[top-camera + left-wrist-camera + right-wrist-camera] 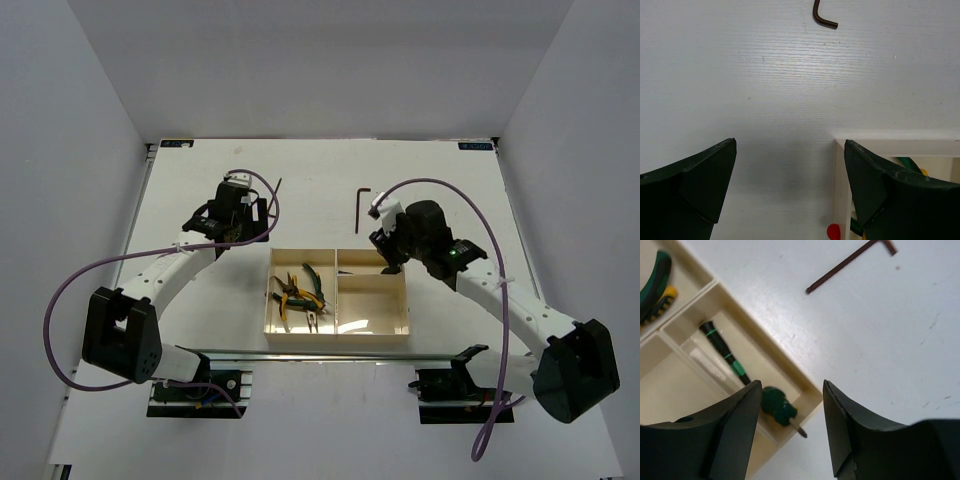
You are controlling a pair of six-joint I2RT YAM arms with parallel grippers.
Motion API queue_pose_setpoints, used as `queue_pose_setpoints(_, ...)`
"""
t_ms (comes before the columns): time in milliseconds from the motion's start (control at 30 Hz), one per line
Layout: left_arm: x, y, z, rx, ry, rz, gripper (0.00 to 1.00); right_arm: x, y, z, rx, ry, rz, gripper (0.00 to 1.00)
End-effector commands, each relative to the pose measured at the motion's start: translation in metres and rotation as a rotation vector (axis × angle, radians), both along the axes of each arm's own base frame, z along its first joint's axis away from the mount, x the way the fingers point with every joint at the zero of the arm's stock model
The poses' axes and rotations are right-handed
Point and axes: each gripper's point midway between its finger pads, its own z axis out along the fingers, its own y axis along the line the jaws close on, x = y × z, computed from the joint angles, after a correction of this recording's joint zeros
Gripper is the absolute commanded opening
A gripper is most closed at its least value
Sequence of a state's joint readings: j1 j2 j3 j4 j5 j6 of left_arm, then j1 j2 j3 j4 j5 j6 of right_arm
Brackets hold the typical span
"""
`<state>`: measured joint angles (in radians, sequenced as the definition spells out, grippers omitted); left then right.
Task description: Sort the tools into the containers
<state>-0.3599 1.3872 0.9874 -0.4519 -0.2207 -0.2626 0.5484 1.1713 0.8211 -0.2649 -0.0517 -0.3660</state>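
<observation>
My right gripper is to move outward next, turn and go down onto the dark hex key's long shaft (357, 216), because that tool is still outside the tray (340, 336).
The cream tray (340, 336) lies mid-table. Its large left compartment holds yellow- and green-handled pliers (298, 292). My right gripper (388, 262) (791, 387) hangs open over the tray's (771, 347) far right compartment with nothing between its fingers. Below it a stubby green screwdriver (777, 407) rests in the corner, tip poking over the rim. A slim black-and-green screwdriver (722, 347) lies beside it. My left gripper (252, 228) (790, 165) is wide open over bare table at the tray's (900, 147) far left corner.
One dark hex key (361, 208) (850, 262) lies on the table beyond the tray, right of centre. A second hex key (276, 190) (824, 17) lies beyond my left gripper. The near right compartment (372, 305) holds nothing.
</observation>
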Motion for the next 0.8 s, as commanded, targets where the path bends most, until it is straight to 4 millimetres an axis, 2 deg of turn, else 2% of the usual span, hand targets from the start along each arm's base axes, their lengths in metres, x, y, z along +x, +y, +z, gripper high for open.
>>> queue_pose_setpoints(0, 0.002, 0.0, 0.01, -0.009, -0.021, -0.001, 0.98, 0.031, 0.002, 0.041, 0.132, -0.123, -0.166, 0.58)
queue_pose_setpoints(67, 0.002, 0.001, 0.011, -0.007, -0.025, 0.002, 0.98, 0.043, 0.002, 0.046, 0.191, -0.103, -0.279, 0.58)
queue_pose_setpoints(100, 0.002, 0.001, 0.012, -0.008, -0.028, 0.005, 0.98, 0.052, 0.005, 0.062, 0.226, -0.115, -0.311, 0.57)
queue_pose_setpoints(200, 0.002, 0.002, 0.012, 0.0, -0.029, 0.01, 0.98, 0.067, 0.014, 0.067, 0.306, -0.023, -0.44, 0.57)
queue_pose_setpoints(233, 0.002, 0.003, 0.009, 0.005, -0.018, 0.011, 0.98, 0.078, 0.029, 0.083, 0.375, 0.006, -0.457, 0.58)
queue_pose_setpoints(267, 0.003, 0.003, 0.011, 0.004, -0.02, 0.014, 0.98, 0.082, 0.035, 0.087, 0.402, 0.031, -0.466, 0.58)
queue_pose_setpoints(300, 0.002, 0.004, 0.01, 0.009, -0.017, 0.018, 0.98, 0.088, 0.044, 0.081, 0.417, 0.072, -0.475, 0.58)
queue_pose_setpoints(333, 0.002, 0.004, 0.009, 0.008, -0.014, 0.018, 0.98, 0.095, 0.052, 0.098, 0.453, 0.063, -0.464, 0.58)
queue_pose_setpoints(367, 0.003, 0.003, 0.01, 0.005, -0.017, 0.016, 0.98, 0.098, 0.056, 0.098, 0.45, 0.064, -0.455, 0.58)
queue_pose_setpoints(433, 0.003, 0.003, 0.011, 0.005, -0.022, 0.016, 0.98, 0.11, 0.059, 0.091, 0.442, 0.053, -0.476, 0.59)
queue_pose_setpoints(467, 0.003, 0.003, 0.011, 0.003, -0.023, 0.015, 0.98, 0.116, 0.061, 0.097, 0.466, 0.054, -0.503, 0.59)
queue_pose_setpoints(533, 0.003, 0.004, 0.012, 0.006, -0.024, 0.017, 0.98, 0.128, 0.053, 0.08, 0.42, 0.082, -0.6, 0.57)
queue_pose_setpoints(567, 0.003, 0.004, 0.011, 0.007, -0.023, 0.018, 0.98, 0.136, 0.056, 0.093, 0.445, 0.07, -0.622, 0.57)
queue_pose_setpoints(600, 0.003, 0.004, 0.011, 0.009, -0.022, 0.017, 0.98, 0.144, 0.057, 0.079, 0.424, 0.095, -0.665, 0.56)
queue_pose_setpoints(667, 0.003, 0.003, 0.012, 0.006, -0.024, 0.015, 0.98, 0.151, 0.056, 0.076, 0.404, 0.118, -0.72, 0.56)
queue_pose_setpoints(700, 0.003, 0.003, 0.012, 0.004, -0.022, 0.015, 0.98, 0.156, 0.058, 0.06, 0.375, 0.143, -0.734, 0.56)
queue_pose_setpoints(767, 0.003, 0.002, 0.013, -0.002, -0.025, 0.013, 0.98, 0.163, 0.062, 0.047, 0.349, 0.171, -0.749, 0.56)
